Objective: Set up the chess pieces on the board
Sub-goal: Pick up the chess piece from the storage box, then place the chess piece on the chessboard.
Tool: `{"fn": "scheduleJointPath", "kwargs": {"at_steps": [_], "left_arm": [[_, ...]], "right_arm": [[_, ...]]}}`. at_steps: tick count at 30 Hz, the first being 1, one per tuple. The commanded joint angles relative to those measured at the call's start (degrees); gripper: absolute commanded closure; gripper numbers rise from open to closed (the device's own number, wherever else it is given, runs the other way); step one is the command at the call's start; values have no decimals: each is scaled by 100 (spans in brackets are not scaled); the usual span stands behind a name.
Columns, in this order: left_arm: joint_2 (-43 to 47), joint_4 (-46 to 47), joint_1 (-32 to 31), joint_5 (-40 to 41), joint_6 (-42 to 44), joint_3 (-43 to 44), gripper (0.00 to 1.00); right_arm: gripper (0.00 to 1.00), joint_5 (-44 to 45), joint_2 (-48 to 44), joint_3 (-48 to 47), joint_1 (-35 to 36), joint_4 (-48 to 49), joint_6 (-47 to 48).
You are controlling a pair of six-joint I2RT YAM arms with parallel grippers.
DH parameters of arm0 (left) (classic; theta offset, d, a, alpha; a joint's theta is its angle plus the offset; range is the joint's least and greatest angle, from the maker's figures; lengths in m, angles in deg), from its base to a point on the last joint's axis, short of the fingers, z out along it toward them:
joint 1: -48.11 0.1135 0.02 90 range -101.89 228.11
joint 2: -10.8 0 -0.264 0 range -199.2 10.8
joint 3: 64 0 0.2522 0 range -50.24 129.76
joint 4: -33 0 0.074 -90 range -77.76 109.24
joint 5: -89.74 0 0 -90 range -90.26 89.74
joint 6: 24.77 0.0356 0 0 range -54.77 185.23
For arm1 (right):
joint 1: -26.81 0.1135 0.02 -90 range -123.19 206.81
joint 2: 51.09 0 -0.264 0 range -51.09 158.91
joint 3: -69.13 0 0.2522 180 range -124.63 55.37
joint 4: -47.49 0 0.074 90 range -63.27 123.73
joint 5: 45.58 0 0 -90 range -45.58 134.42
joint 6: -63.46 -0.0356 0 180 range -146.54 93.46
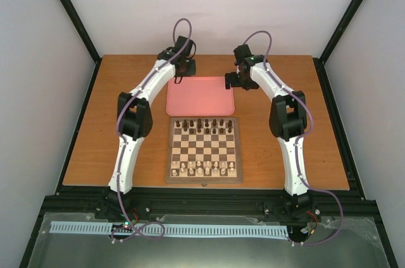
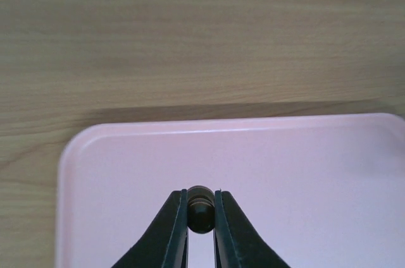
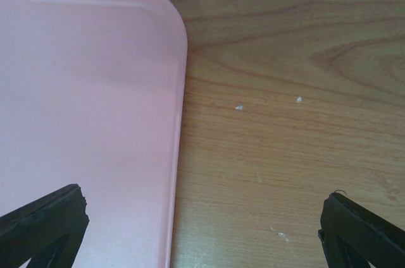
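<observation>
My left gripper moves back past the tray and down to the empty square before the dark corner piece next, since that row lacks its end piece.
The chessboard (image 1: 204, 176) lies near the table's front, with dark chess pieces (image 1: 204, 125) in its far rows and pale pieces in its near rows. My left gripper (image 2: 200, 208) is shut on one small dark chess piece (image 2: 200, 212), over the far left part of the pink tray (image 2: 304, 173). In the top view the left gripper (image 1: 181, 72) is at the tray's far left corner. My right gripper (image 3: 202, 217) is open and empty, straddling the tray's right edge (image 3: 177, 154). In the top view it (image 1: 235, 79) is at the tray's far right corner.
The pink tray (image 1: 200, 95) lies just beyond the board and shows nothing on it apart from the held piece. Bare wooden table (image 1: 278, 148) lies on both sides of the board. Black frame posts stand at the table's corners.
</observation>
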State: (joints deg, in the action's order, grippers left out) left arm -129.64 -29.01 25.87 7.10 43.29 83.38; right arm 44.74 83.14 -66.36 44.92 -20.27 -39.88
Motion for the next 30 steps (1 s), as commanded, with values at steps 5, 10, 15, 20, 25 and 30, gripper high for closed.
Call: {"fn": "scheduleJointPath", "kwargs": {"at_steps": [5, 10, 15, 20, 25, 30], "left_arm": [[2243, -299, 44, -50, 193, -1669, 97], [4019, -259, 36, -46, -107, -3739, 97], [5399, -242, -99, -233, -519, -5460, 97], [6064, 252, -506, -379, -1012, -6764, 97], [6024, 866, -842, -555, -1459, -7331, 97], [5834, 1002, -1119, -275, -1537, -7408, 97]], "right_arm": [[0, -101, -405, 684, -46, 313, -105], [0, -87, -428, 821, -49, 372, -108], [0, -4, -395, 764, -53, 358, -96], [0, 31, -380, 720, -50, 327, -104], [0, 73, -482, 743, -48, 278, -93], [0, 149, -631, 856, -45, 290, -80]]}}
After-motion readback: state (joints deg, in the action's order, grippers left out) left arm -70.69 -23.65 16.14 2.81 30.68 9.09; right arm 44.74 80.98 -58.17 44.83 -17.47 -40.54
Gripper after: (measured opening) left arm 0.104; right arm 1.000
